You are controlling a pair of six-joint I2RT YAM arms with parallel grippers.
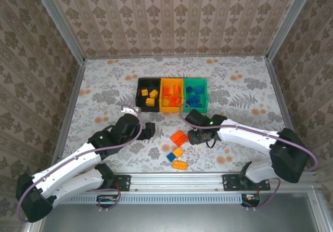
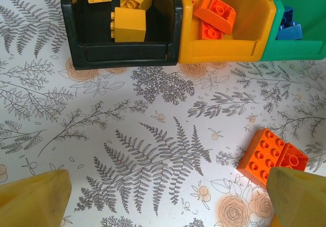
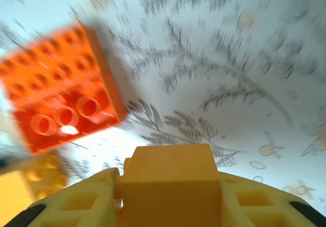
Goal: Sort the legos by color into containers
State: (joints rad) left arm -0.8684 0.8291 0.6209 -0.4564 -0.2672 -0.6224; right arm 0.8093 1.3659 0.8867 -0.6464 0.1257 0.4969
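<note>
My right gripper rises next and carries the yellow brick outward over the black bin (image 1: 147,93) to release it, since the bin's yellow bricks lie outward of my gripper.
The joined bins stand at the table's middle back: black (image 1: 140,86) with yellow bricks, orange-yellow (image 1: 163,93) with red-orange bricks, green (image 1: 203,93) with blue bricks. Two red-orange bricks (image 1: 179,137) lie on the table in front of them, with a small yellow one (image 1: 178,152), a blue one (image 1: 170,157) and a yellow-orange one (image 1: 180,165) nearer the arms. My right gripper (image 1: 196,136) is just right of the red-orange bricks (image 3: 58,89) and is shut on a yellow brick (image 3: 170,191). My left gripper (image 2: 165,206) is open over bare table, and the red-orange bricks (image 2: 265,155) sit beside its right finger (image 2: 298,196).
The black bin's front wall (image 2: 122,54) and the orange-yellow bin's front wall (image 2: 219,51) lie a short way ahead of my left gripper. Patterned walls close the table at back and sides. A metal rail (image 1: 177,180) runs along the near edge.
</note>
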